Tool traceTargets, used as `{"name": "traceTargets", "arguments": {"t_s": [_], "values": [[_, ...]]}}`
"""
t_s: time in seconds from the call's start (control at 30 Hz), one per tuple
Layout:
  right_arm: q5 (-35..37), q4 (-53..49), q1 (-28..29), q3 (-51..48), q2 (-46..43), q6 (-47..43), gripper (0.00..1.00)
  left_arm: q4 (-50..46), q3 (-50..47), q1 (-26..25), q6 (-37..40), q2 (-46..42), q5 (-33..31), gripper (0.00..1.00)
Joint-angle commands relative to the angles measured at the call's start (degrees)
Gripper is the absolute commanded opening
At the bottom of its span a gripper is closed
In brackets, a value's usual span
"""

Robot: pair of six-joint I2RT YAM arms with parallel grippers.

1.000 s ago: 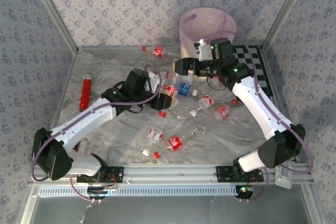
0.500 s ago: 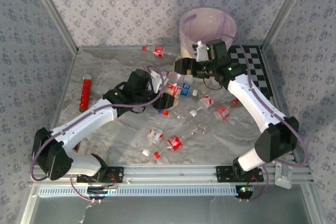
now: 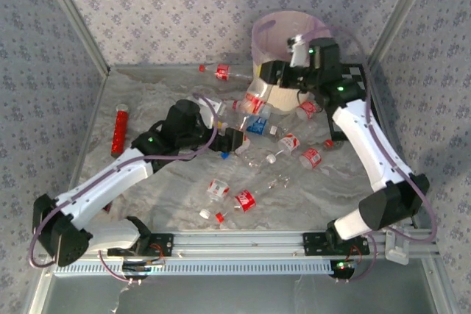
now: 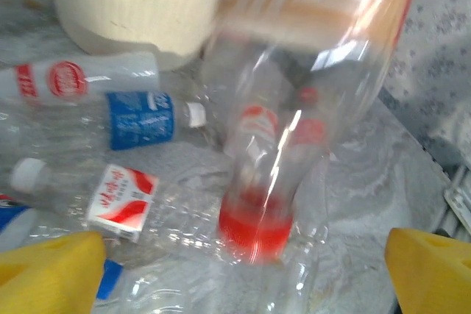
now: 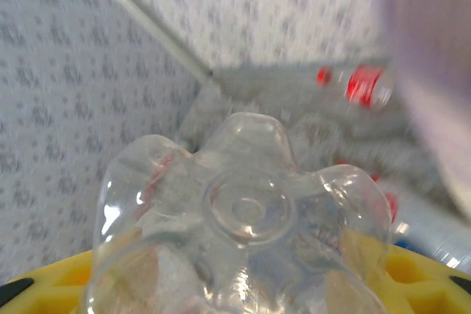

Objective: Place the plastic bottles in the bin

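My right gripper lifts the bottle outward over the bin's rim next, then releases it.
My right gripper (image 3: 274, 84) is shut on a clear plastic bottle (image 3: 255, 96), held off the table against the front of the cream bin (image 3: 318, 29) with its lilac liner. That bottle's ribbed base (image 5: 246, 211) faces the right wrist camera between the yellow fingers (image 5: 416, 273). In the left wrist view it hangs blurred, red cap (image 4: 255, 232) down. My left gripper (image 3: 234, 140) is open, its yellow fingertips (image 4: 44, 273) far apart, low over the bottle pile. A blue-labelled bottle (image 4: 140, 119) and a red-and-white labelled bottle (image 4: 121, 196) lie just beyond it.
Several more bottles lie across the table, among them one at the back (image 3: 223, 72), one at the right (image 3: 310, 157) and one near the front (image 3: 244, 200). A red tube (image 3: 119, 129) lies at the left. The chequered board (image 3: 370, 104) lies right of the bin.
My right gripper has risen from the pile with the bottle and swung back toward the bin. My left gripper has risen a little, opening wider.
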Motion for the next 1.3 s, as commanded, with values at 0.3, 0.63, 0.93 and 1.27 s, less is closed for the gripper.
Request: {"name": "traceTargets", "arguments": {"t_s": [0.3, 0.63, 0.93, 1.27], "values": [[15.8, 19.4, -12.4, 10.3, -0.5, -1.3, 0.24, -1.9, -12.5, 7.9, -22.7, -3.5, -13.2, 0.90], [24.8, 18.0, -10.5, 22.1, 15.2, -19.1, 0.17, 0.9, -14.1, 7.9, -25.7, 0.4, -11.2, 0.82], [25.8, 9.6, -6.2, 22.6, 22.2, -23.6, 0.14, 4.6, -13.7, 8.0, -24.4, 6.2, -7.6, 0.81], [27.0, 0.7, -6.3, 28.3, 23.2, -22.2, 0.77, 5.7, -8.7, 9.7, -21.0, 14.6, -5.0, 0.85]]}}
